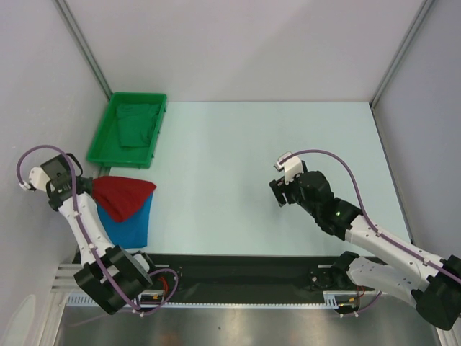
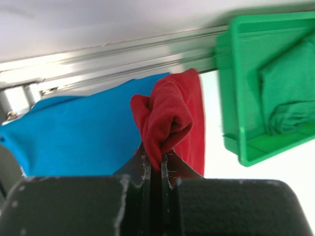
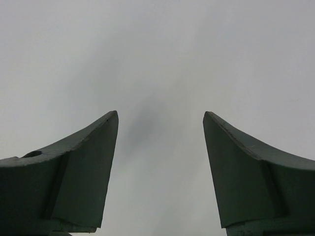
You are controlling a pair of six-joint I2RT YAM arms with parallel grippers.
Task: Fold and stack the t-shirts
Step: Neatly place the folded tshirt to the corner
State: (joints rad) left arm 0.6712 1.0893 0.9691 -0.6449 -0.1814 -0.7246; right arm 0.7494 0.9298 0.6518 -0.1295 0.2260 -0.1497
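Observation:
The red shirt's edge comes back toward my base over the blue shirt's near part (image 1: 125,230) (image 2: 70,133) next, since that part still lies bare. My left gripper pulls it there, then opens.
The deep red t-shirt (image 1: 124,196) hangs from my left gripper over the bright blue t-shirt (image 1: 134,225) at the table's left front. My left gripper (image 1: 88,185) is shut on the red shirt's left edge; in the left wrist view a bunch of red cloth (image 2: 165,120) is pinched at the left gripper (image 2: 155,164), with the blue shirt (image 2: 74,135) beneath. My right gripper (image 1: 278,193) is open and empty over bare table at centre right; its fingers (image 3: 86,162) frame only the table surface.
A green tray (image 1: 108,137) holding a folded green cloth (image 1: 138,124) stands behind the shirts at the back left; it shows in the left wrist view (image 2: 231,113) too. Grey walls enclose the table on three sides.

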